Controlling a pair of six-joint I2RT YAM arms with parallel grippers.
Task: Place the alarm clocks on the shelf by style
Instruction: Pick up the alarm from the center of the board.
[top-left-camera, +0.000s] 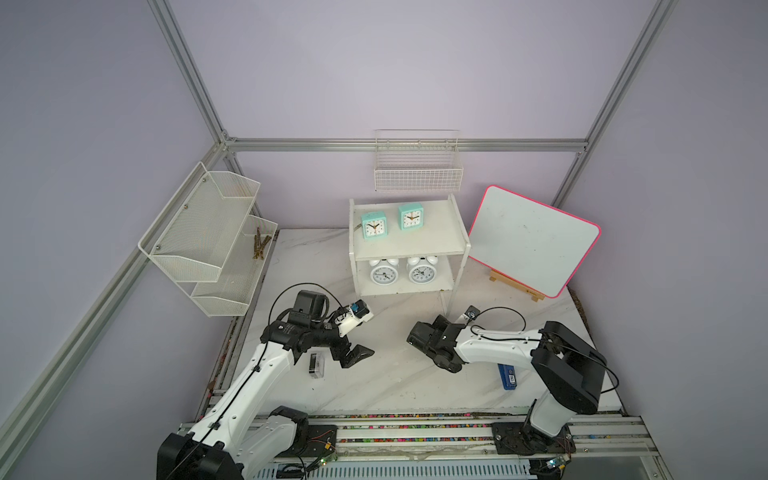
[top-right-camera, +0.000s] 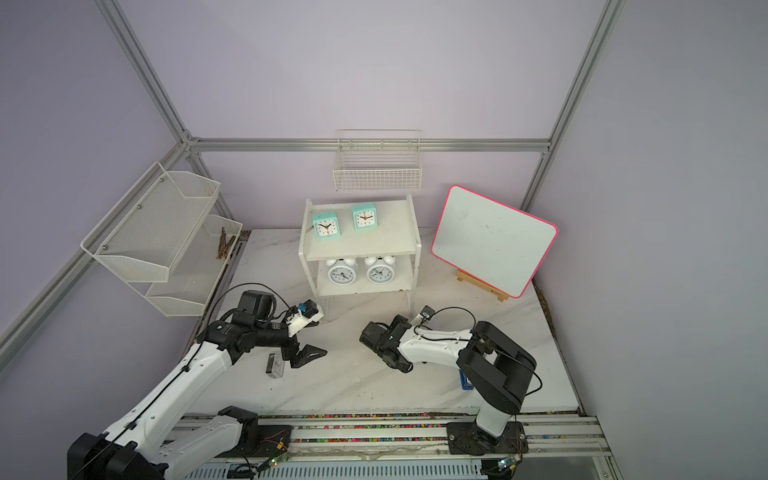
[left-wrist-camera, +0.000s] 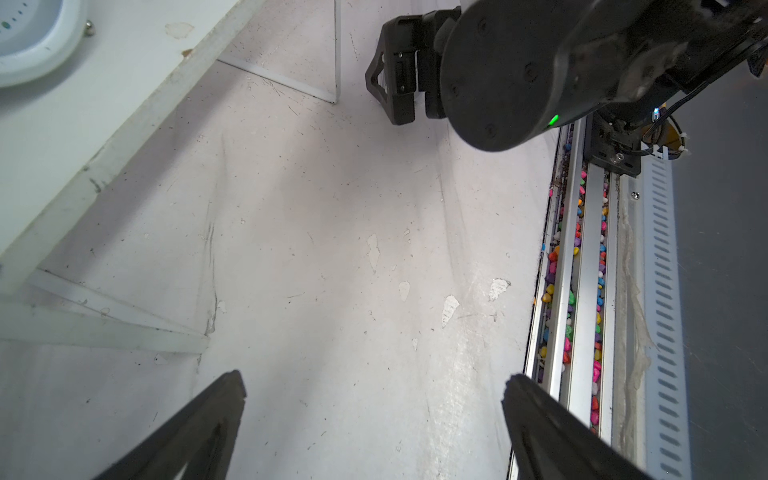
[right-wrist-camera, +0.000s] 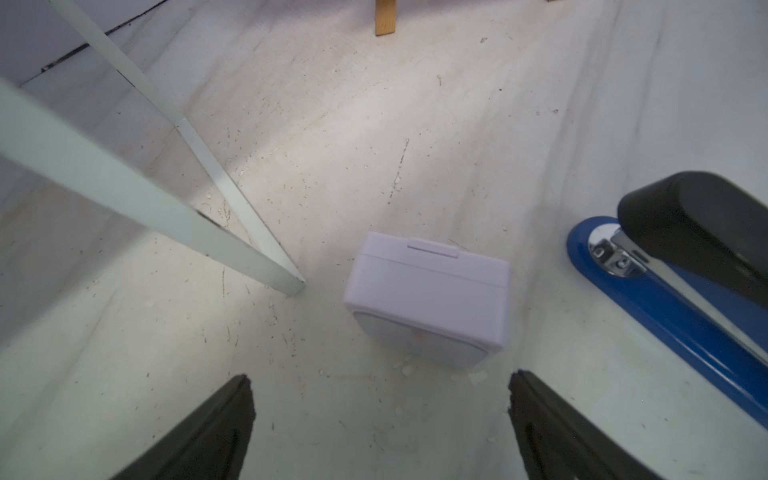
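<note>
The lilac-white clock (right-wrist-camera: 428, 299) lies below and ahead of my right gripper, angled to its fingers, so it should turn square and lower around both the clock's short sides.
The white shelf (top-left-camera: 436, 237) stands at the back middle. Its upper board carries two mint green square alarm clocks (top-left-camera: 374, 226) (top-left-camera: 411, 217), and its lower board two white twin-bell ones (top-left-camera: 384, 272) (top-left-camera: 422, 270). A clear/black square clock (top-left-camera: 316, 365) lies on the table just beside my left gripper (top-left-camera: 351, 357), which is open and empty. In the left wrist view that gripper (left-wrist-camera: 374, 386) has only bare table between its fingers. My right gripper (right-wrist-camera: 380, 376) is open above a lilac-white clock (right-wrist-camera: 428, 299) lying just ahead of its fingertips, untouched. Both top views hide this clock under the right arm (top-left-camera: 436, 353).
A white mesh rack (top-left-camera: 208, 237) hangs on the left wall and a wire basket (top-left-camera: 417, 168) on the back wall. A pink-rimmed whiteboard (top-left-camera: 534, 239) on a wooden easel stands at the right. A blue stapler (right-wrist-camera: 665, 299) lies near the lilac clock. A shelf leg (right-wrist-camera: 232, 208) is close by.
</note>
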